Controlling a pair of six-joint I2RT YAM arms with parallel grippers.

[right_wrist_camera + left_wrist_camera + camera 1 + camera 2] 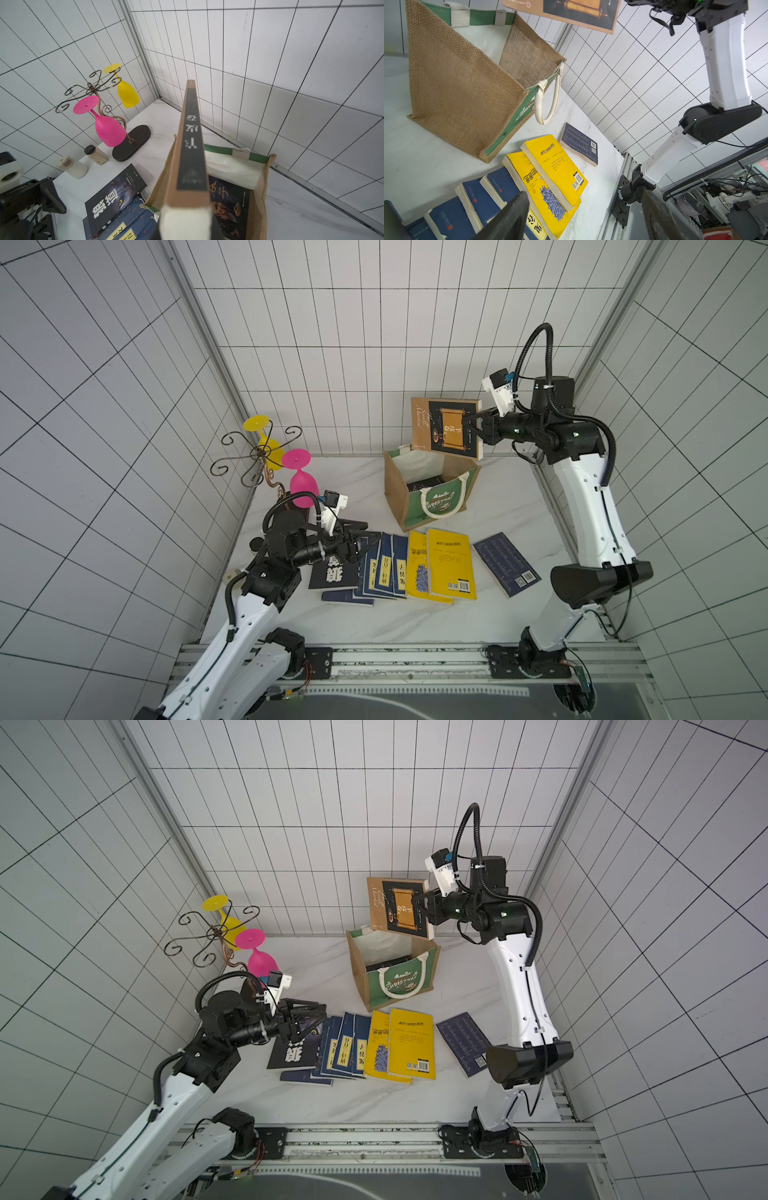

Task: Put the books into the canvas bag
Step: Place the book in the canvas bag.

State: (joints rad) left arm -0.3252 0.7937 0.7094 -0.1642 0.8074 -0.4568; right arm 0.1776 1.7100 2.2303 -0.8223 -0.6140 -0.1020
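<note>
Next, my right gripper needs to tilt the tan-and-black book downward, lower it inside onto the dark book and release it, as the canvas bag's opening (428, 469) (234, 176) lies below.
My right gripper (476, 423) (186, 228) is shut on the tan-and-black book (446, 427) (399, 907) (190, 145), which hangs on edge over the open canvas bag (397, 493) (359, 977) (259, 197). A dark book (230, 205) lies inside the bag. In front of the bag, on the table, is a row of books: a black one with white characters (332, 572), several navy ones (384, 568), two yellow ones (451, 564) (558, 162) and a navy one apart at the right (505, 564). My left gripper (368, 531) (584, 195) hovers open over the row's left end, holding nothing.
A wire rack (257, 456) with a pink glass (303, 485) and a yellow glass (268, 443) stands at the back left. Two small bottles (72, 167) (95, 154) stand beside its base. Tiled walls enclose three sides, and a metal rail (395, 655) runs along the front.
</note>
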